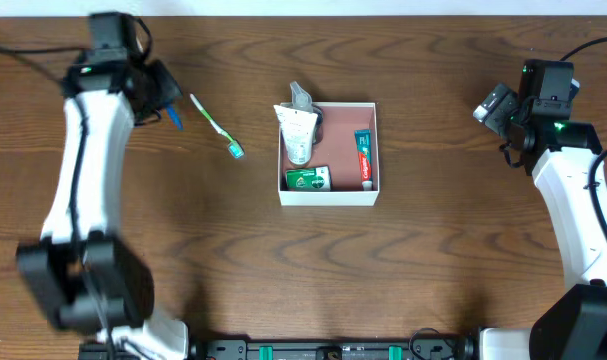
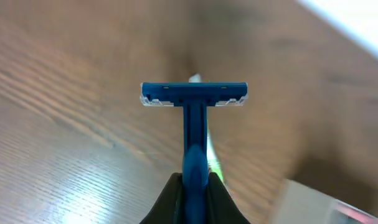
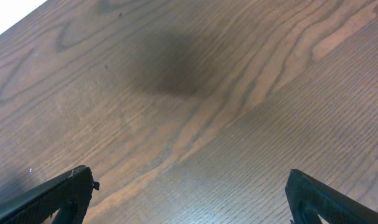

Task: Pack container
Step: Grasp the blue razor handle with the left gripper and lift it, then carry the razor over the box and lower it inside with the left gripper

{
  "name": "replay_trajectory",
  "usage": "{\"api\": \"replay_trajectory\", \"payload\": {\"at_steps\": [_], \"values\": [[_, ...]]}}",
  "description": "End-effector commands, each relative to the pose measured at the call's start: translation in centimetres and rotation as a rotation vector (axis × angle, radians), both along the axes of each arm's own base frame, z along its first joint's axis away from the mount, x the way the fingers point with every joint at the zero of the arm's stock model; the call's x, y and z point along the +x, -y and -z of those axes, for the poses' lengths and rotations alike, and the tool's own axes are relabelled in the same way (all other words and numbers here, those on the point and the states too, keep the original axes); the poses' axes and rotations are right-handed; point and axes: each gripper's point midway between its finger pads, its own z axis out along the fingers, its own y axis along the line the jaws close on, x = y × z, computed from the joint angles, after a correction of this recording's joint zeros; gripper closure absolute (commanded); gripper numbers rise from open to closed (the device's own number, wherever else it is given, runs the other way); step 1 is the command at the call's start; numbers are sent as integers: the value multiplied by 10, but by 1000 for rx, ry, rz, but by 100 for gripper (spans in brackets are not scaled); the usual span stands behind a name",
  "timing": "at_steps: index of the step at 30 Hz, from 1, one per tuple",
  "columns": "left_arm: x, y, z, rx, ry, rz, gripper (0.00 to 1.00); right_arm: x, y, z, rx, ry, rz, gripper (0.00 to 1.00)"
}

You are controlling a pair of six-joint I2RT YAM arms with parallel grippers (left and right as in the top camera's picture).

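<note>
My left gripper should next pass the toothbrush, stop high above the container's bare bottom between the white tube [image 1: 298,132] and red toothpaste tube, and release the razor so it drops in.
The container [image 1: 329,195] is a shallow white-walled square box with a reddish-brown floor at the table's middle. In it lie a white tube [image 1: 298,132], a green packet [image 1: 308,179] and a red toothpaste tube [image 1: 364,158]. My left gripper [image 1: 166,100] is shut on a blue razor [image 2: 193,121], held above the table at the far left; the razor's head points away from the camera. A green and white toothbrush [image 1: 215,124] lies on the table between that gripper and the container. My right gripper [image 1: 491,106] is open and empty at the far right.
The left wrist view shows a blurred white corner [image 2: 326,202] at the lower right, likely the container. The right wrist view shows only bare wood [image 3: 195,112] between the open fingers. Black mounts [image 1: 333,349] line the near edge.
</note>
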Motion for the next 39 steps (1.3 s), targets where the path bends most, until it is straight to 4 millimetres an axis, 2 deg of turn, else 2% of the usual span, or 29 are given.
{"api": "replay_trajectory", "payload": {"at_steps": [1,5,8,12,16,20,23,28,31,34,39], "values": [[-15,40,-59,-58,136,120,92,0,4,1,-9,-7,0,1],[-41,93,-109,-120,254,271,92,0,4,1,-9,-7,0,1],[-63,132,-135,-148,315,386,92,0,4,1,-9,-7,0,1],[-92,183,-151,-174,349,532,92,0,4,1,-10,-7,1,1],[-111,230,-148,-178,338,653,92,0,4,1,-9,-7,0,1],[-115,263,-132,-148,307,710,92,0,4,1,-9,-6,0,1],[-113,290,-111,-122,272,742,92,0,4,1,-9,-7,0,1],[-99,323,-62,-10,209,730,92,0,4,1,-9,-7,0,1],[-87,332,-32,46,169,675,92,0,4,1,-10,-7,1,1],[-75,332,-4,97,133,616,92,0,4,1,-10,-7,1,1],[-59,337,27,142,112,596,92,0,4,1,-10,-7,1,1]]}}
